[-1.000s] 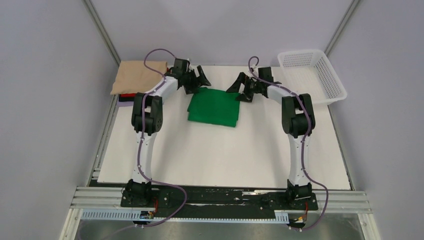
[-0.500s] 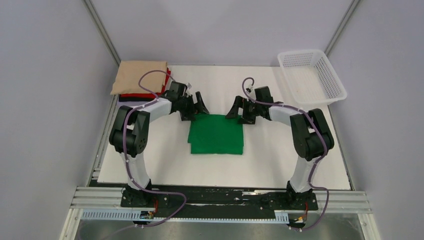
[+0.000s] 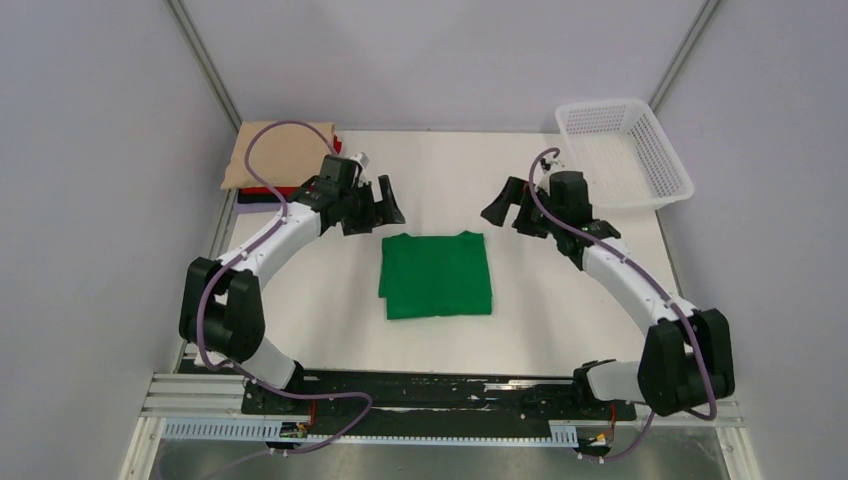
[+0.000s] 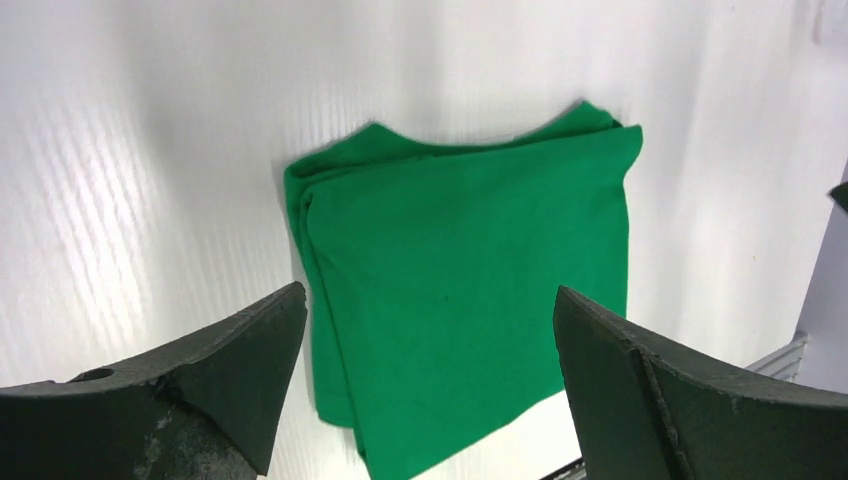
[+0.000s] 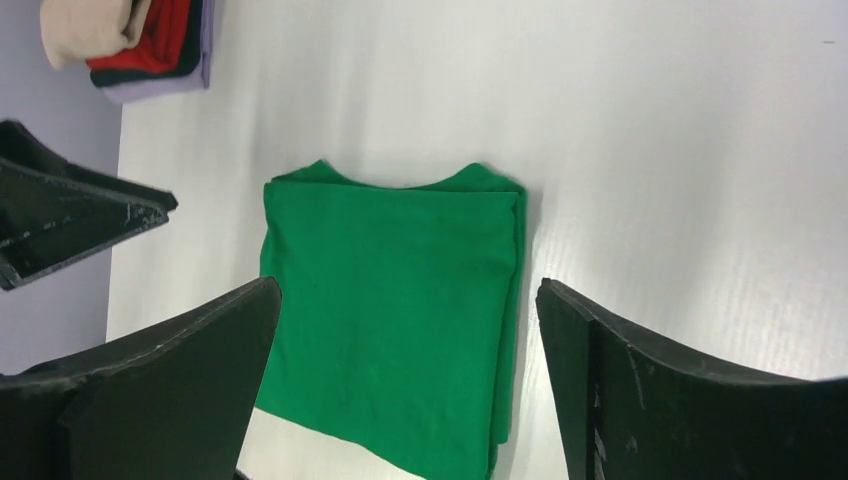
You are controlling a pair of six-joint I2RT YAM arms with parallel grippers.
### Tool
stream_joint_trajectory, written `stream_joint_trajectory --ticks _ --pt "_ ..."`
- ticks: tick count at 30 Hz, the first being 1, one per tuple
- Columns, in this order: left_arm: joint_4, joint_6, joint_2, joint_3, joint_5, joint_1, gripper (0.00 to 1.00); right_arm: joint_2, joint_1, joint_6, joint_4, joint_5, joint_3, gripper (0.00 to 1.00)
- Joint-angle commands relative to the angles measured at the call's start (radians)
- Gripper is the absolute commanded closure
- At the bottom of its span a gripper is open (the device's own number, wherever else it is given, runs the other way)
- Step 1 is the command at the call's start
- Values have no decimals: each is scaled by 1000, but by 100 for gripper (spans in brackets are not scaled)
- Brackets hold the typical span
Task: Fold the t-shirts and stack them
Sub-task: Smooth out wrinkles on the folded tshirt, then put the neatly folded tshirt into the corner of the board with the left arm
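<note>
The green t-shirt's side edge nearest the stack is below my left gripper and further back. I should move my left gripper back and down onto that edge next.
The bright green t-shirt lies folded in a neat rectangle on the white table, and shows in the left wrist view and the right wrist view. A stack of folded shirts sits at the back left, beige on top over red and a dark one; it also shows in the right wrist view. My left gripper is open and empty, raised behind the green shirt's left corner. My right gripper is open and empty, raised behind its right corner.
A white plastic mesh basket stands at the back right corner. The table's left edge meets a metal rail by the shirt stack. Grey walls close in both sides.
Both grippers pulled the green shirt toward the near side, then lifted away outward. The shirt now lies nearer the table's middle.
</note>
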Motion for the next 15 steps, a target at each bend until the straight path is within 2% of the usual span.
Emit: stream_joint_trajectory --ticks 1,8,15 --pt "-36 2 -78 -104 -23 0 0 -141 -40 92 2 190 -105 0" --pt "40 -64 -82 -255 -17 -40 1 -313 -132 114 -17 237 -217 0" --pt "59 -79 10 -249 -96 -96 9 -361 -155 89 -91 288 -223 0"
